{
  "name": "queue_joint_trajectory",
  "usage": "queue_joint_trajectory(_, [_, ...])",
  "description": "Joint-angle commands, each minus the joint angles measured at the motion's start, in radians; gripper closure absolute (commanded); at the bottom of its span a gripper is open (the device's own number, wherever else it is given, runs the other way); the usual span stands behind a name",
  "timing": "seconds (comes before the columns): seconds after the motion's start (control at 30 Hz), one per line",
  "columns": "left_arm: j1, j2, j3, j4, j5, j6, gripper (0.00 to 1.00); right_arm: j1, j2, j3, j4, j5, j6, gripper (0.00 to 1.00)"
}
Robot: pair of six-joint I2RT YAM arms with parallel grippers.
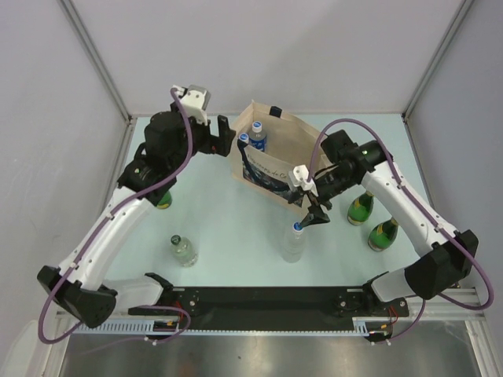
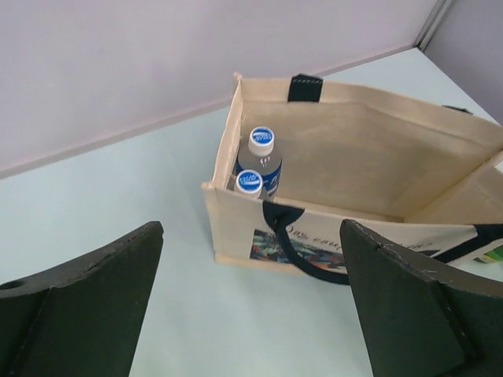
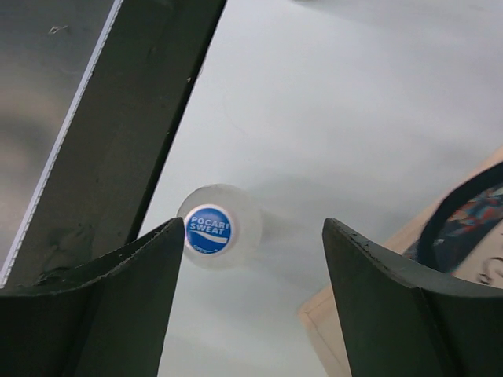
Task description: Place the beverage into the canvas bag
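Note:
The blue cap (image 1: 297, 226) (image 3: 208, 229) sits off-centre to the left in the right wrist view and down, so my right gripper needs to move that way to close around it.
The beige canvas bag (image 1: 292, 141) with navy handles stands open at the back centre of the table. Two blue-capped bottles (image 1: 256, 132) stand upright in its left end; the left wrist view looks down on these bottles (image 2: 261, 153) inside the bag (image 2: 369, 149). My left gripper (image 1: 225, 133) hangs open and empty just left of the bag. A clear beverage bottle (image 1: 294, 242) with a blue cap stands in front of the bag. My right gripper (image 1: 315, 213) hovers open just above and to the right of it. In the right wrist view its cap (image 3: 209, 228) sits by the left finger (image 3: 134, 298).
Two green bottles (image 1: 361, 208) (image 1: 383, 234) stand on the right beside the right arm. A clear bottle with a green cap (image 1: 183, 250) stands front left. Another green bottle (image 1: 163, 200) is half hidden by the left arm. A black rail (image 1: 259, 298) runs along the near edge.

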Motion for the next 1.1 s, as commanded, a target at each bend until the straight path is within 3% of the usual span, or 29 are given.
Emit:
queue_joint_trajectory(0.0, [0.012, -0.077, -0.096, 0.038, -0.049, -0.054, 0.00, 0.024, -0.020, -0.048, -0.081, 0.031, -0.016, 0.24])
queue_joint_trajectory(0.33, [0.019, -0.182, -0.170, 0.018, -0.081, -0.066, 0.00, 0.077, -0.026, -0.113, -0.054, 0.106, -0.014, 0.27])
queue_joint_trajectory(1.07, [0.022, -0.212, -0.200, 0.009, -0.086, -0.080, 0.00, 0.116, -0.005, -0.143, 0.028, 0.149, 0.050, 0.45])
